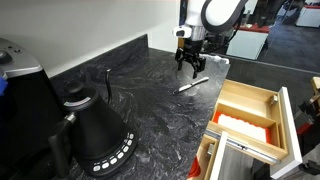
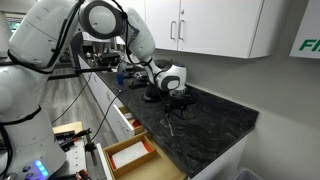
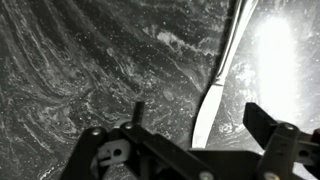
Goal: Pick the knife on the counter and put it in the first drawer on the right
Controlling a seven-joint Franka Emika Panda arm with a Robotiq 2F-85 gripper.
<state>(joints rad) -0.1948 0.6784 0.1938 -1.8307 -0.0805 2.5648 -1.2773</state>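
Observation:
The knife still lies below the robot's fingers and nearer its base, so the open gripper needs to move back toward the base and lower toward the counter onto it and close across it.
The knife is a slim pale table knife lying flat on the black-and-grey marbled counter, near its edge. In the wrist view the knife runs from the top right down between my fingers. My gripper hangs just above the knife, open and empty; it also shows in an exterior view and in the wrist view. The wooden drawer with a white front stands open beside the counter, with an orange-red section. It also shows in an exterior view.
A black kettle stands at the near end of the counter with a thin dark gooseneck spout. A second open drawer sits beside the first. White wall cabinets hang above the counter.

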